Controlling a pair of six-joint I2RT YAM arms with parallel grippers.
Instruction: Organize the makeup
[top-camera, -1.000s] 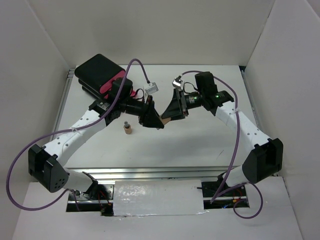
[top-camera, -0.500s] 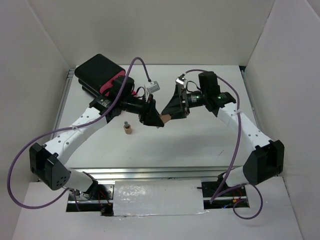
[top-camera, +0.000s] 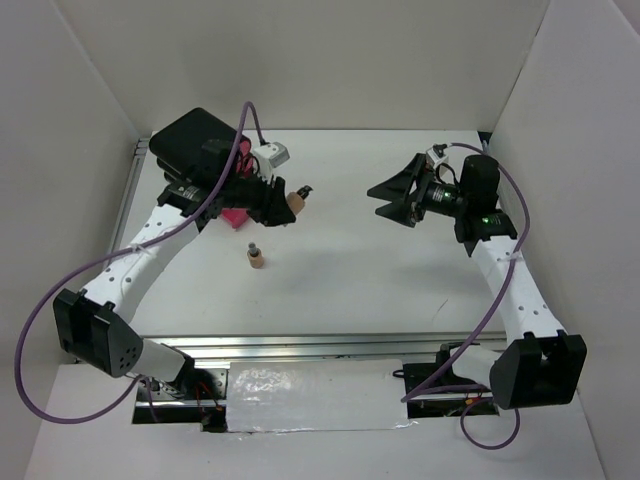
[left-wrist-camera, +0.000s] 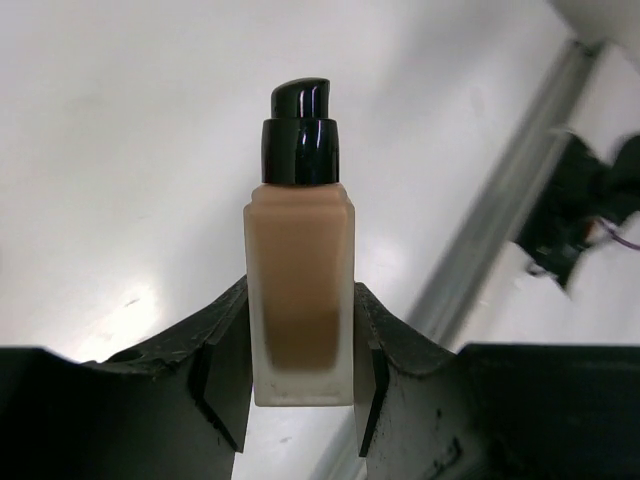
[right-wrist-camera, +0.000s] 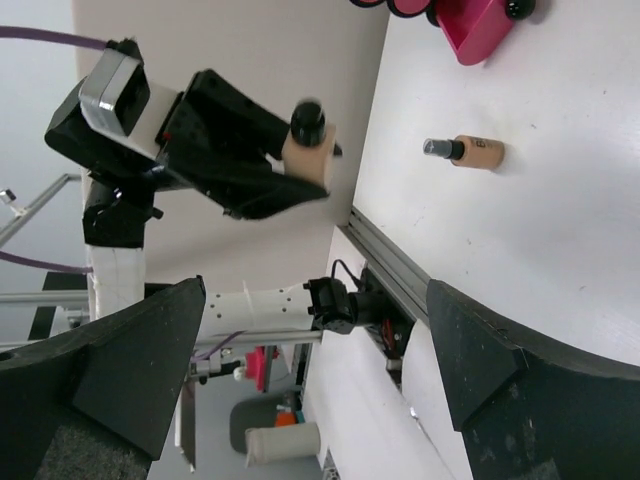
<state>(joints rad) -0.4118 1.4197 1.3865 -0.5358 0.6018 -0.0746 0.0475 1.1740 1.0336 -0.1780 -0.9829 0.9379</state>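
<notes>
Next I will tip my left gripper down over the pink drawer (top-camera: 236, 217) and free the held bottle, since the drawer lies below it, to the left in the top view.
My left gripper (top-camera: 285, 203) is shut on a tan bottle (top-camera: 296, 199) with a dark pump cap, held above the table near the black box. In the left wrist view the bottle (left-wrist-camera: 300, 290) sits between both fingers (left-wrist-camera: 225, 370), cap pointing away. My right gripper (top-camera: 385, 198) is open wide and empty at the centre right, apart from the bottle. A second tan bottle (top-camera: 257, 259) stands on the table left of centre; it also shows in the right wrist view (right-wrist-camera: 472, 152). A round black knob shows on the pink drawer in the right wrist view; the packets are out of view.
A large black box (top-camera: 190, 140) stands at the back left, with a pink drawer (top-camera: 235, 217) pulled open under my left arm. The drawer also shows in the right wrist view (right-wrist-camera: 475, 28). White walls enclose the table; a metal rail (top-camera: 300, 345) runs along the front.
Both grippers were together at the centre on the bottle. The right gripper has let go, opened and drawn back right. The left gripper has carried the bottle back left toward the box.
</notes>
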